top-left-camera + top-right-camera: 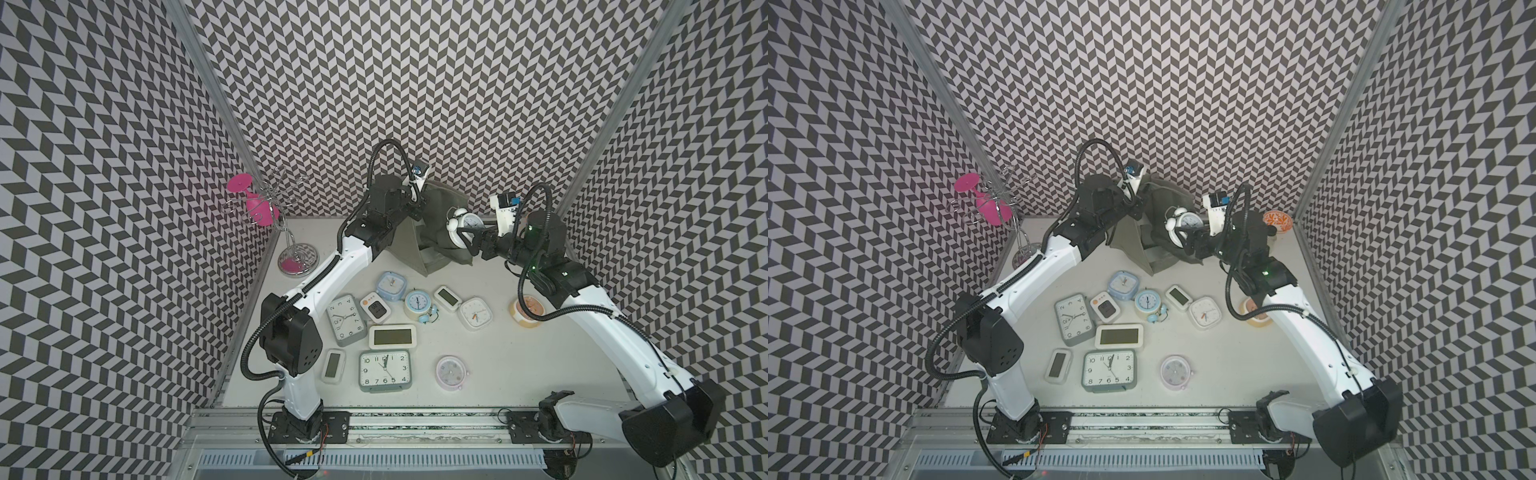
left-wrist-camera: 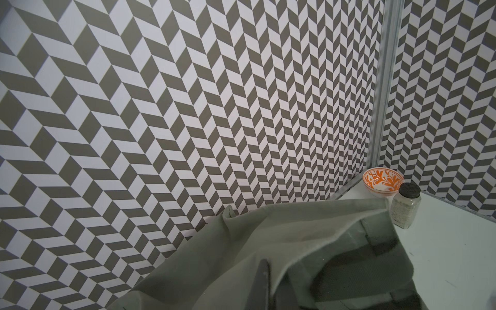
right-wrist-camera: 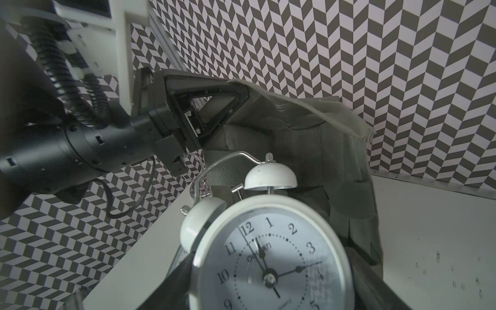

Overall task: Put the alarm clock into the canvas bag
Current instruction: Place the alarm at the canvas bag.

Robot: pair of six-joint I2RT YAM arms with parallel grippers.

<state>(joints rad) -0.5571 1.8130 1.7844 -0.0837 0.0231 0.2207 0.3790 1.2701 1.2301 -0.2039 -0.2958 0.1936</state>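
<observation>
My right gripper should next go down through the canvas bag's opening to release the alarm clock inside, as my left gripper holds the bag's rim up.
The alarm clock is white and round, with two bells and a wire handle. My right gripper is shut on its body and holds it in the air at the mouth of the canvas bag. In the right wrist view the alarm clock fills the foreground, with a dark finger on each side. Beyond it the bag gapes open. My left gripper is shut on the bag's rim and holds it up. In the left wrist view its fingertips pinch the grey-green fabric.
Several other clocks lie across the white table in front of the bag. A wire stand with a pink glass stands at the back left. An orange patterned bowl and a shaker jar sit in the back right corner.
</observation>
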